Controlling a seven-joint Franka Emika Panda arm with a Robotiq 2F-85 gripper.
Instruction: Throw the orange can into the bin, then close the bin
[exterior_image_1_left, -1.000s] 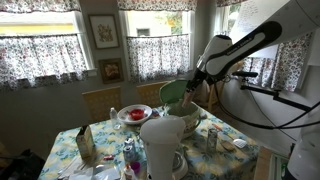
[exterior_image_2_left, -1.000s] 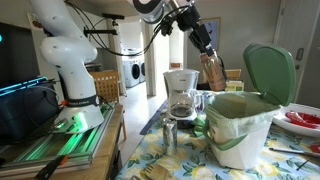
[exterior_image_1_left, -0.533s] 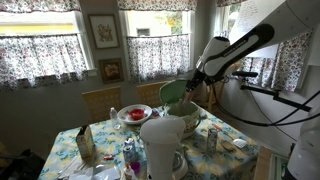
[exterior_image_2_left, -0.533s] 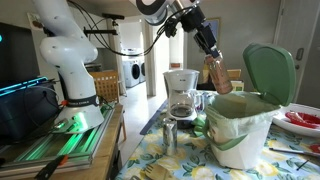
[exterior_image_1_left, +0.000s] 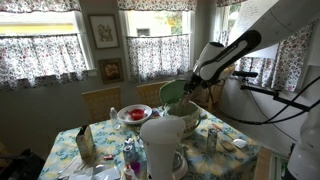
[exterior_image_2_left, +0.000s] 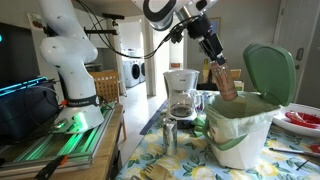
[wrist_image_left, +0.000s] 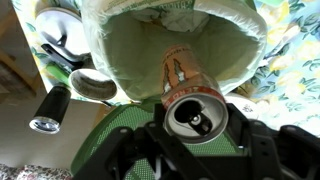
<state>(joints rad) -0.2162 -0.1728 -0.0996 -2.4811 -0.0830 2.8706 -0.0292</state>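
Observation:
My gripper should next stay where it is and open its fingers to release the orange can (exterior_image_2_left: 227, 83), because the bin's opening (exterior_image_2_left: 247, 104) is directly below it.
My gripper (exterior_image_2_left: 222, 72) is shut on the orange can (exterior_image_2_left: 227, 83), holding it tilted just above the open mouth of the pale mint-green bin (exterior_image_2_left: 240, 125). The bin's green lid (exterior_image_2_left: 270, 70) stands swung up behind the opening. In the wrist view the can (wrist_image_left: 190, 95) points top-end toward the camera between my fingers (wrist_image_left: 195, 140), with the bin's pale interior (wrist_image_left: 130, 55) directly below it. In an exterior view the gripper (exterior_image_1_left: 192, 80) sits over the bin (exterior_image_1_left: 185, 120), and the can is visible there.
A coffee maker (exterior_image_2_left: 181, 95) and a metal can (exterior_image_2_left: 170, 135) stand beside the bin on a floral tablecloth (exterior_image_2_left: 165, 160). A white plate with a red bowl on it, a carton (exterior_image_1_left: 85, 145) and small items crowd the table.
The gripper has carried the can slightly sideways and down over the bin's open mouth. The lid has stayed up.

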